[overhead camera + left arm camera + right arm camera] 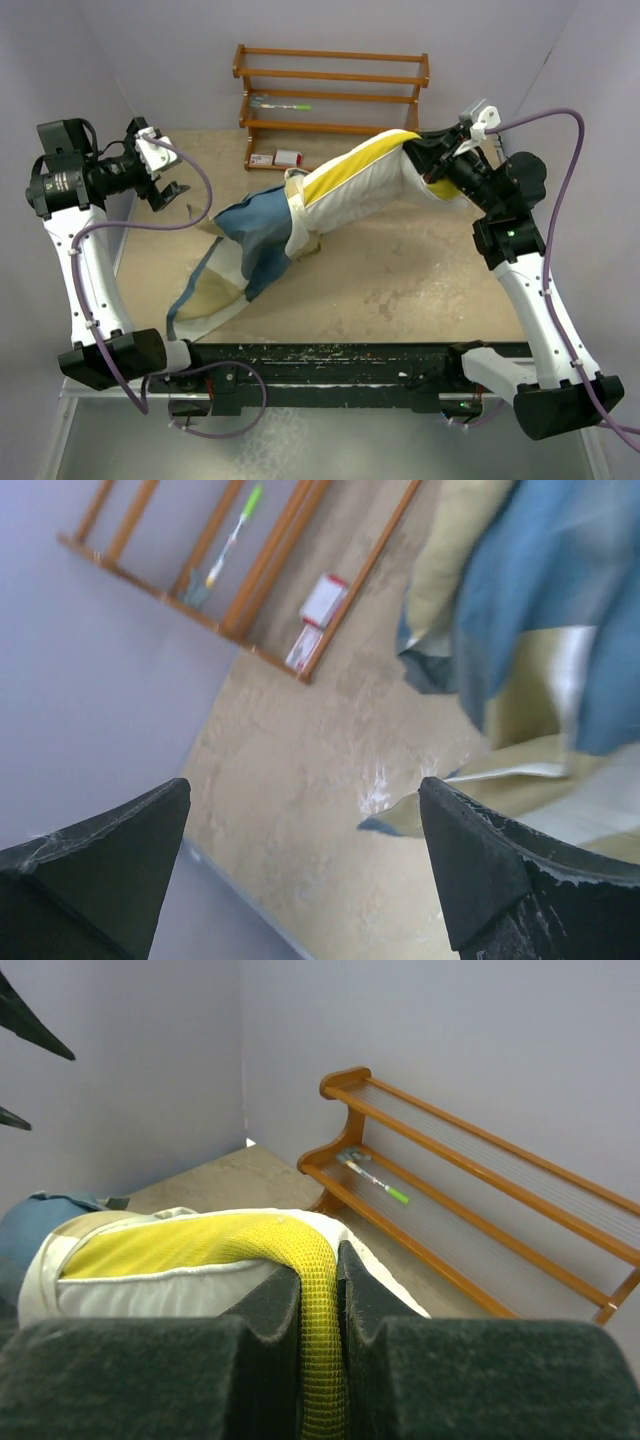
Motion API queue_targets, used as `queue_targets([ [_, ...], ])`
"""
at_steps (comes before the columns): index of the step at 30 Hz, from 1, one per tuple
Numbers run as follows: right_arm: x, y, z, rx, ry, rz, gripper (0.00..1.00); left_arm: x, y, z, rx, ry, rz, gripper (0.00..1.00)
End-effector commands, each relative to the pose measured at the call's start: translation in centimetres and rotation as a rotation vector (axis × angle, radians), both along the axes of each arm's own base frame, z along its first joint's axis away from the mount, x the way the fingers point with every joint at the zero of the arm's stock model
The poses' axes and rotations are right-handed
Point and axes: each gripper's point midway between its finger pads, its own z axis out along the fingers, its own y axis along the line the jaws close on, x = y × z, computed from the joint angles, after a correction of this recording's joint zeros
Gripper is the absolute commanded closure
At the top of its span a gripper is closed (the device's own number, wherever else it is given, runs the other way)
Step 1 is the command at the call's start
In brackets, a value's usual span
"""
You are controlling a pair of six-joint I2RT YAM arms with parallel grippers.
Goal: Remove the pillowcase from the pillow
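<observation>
I need to lower my left gripper next and shift it back and toward the pillowcase, onto the pillowcase's loose corner that sticks out beside its open fingers.
The cream-white pillow (365, 185) with its yellow edge band lies slanted across the back of the table, its far end raised. My right gripper (428, 160) is shut on that yellow trim (320, 1290), which runs pinched between the two pads. The blue, tan and white pillowcase (250, 240) still wraps the pillow's lower left end and trails loose toward the front left. In the left wrist view the pillowcase (530, 610) hangs at the upper right. My left gripper (165, 185) hovers left of the cloth, open, with nothing between its fingers (490, 860).
A wooden rack (330, 95) stands against the back wall with a green-tipped stick (282, 104) on a shelf and small red-and-white boxes (283, 158) at its foot. Grey walls close in left and right. A black rail (330, 355) marks the table's near edge.
</observation>
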Motion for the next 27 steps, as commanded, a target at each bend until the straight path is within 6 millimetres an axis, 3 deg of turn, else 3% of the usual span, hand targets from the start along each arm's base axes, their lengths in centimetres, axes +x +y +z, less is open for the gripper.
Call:
queue_targets([
  [1, -1.6, -1.7, 7.9, 0.078, -0.272, -0.080, 1.00, -3.1, -3.6, 0.8, -0.059, 0.015, -0.227, 0.01],
  [4, -1.5, -1.4, 8.0, 0.055, -0.282, -0.066, 1.00, -4.2, -4.8, -2.0, -0.020, 0.109, -0.286, 0.01],
  [13, -1.5, -0.9, 8.6, 0.087, -0.302, -0.035, 1.00, -4.3, -6.0, -8.1, 0.056, 0.143, -0.294, 0.01],
  [17, -2.0, -0.7, 8.9, 0.087, -0.311, -0.011, 1.00, -2.4, -5.3, -8.6, 0.046, 0.119, -0.226, 0.01],
  [21, -2.5, -0.2, 8.8, 0.084, -0.305, 0.023, 1.00, -1.8, -5.5, -8.6, 0.027, 0.096, -0.219, 0.00],
  [27, -3.0, -0.1, 9.3, 0.123, -0.308, 0.045, 1.00, -2.4, -5.6, -11.7, -0.003, 0.216, -0.236, 0.06],
])
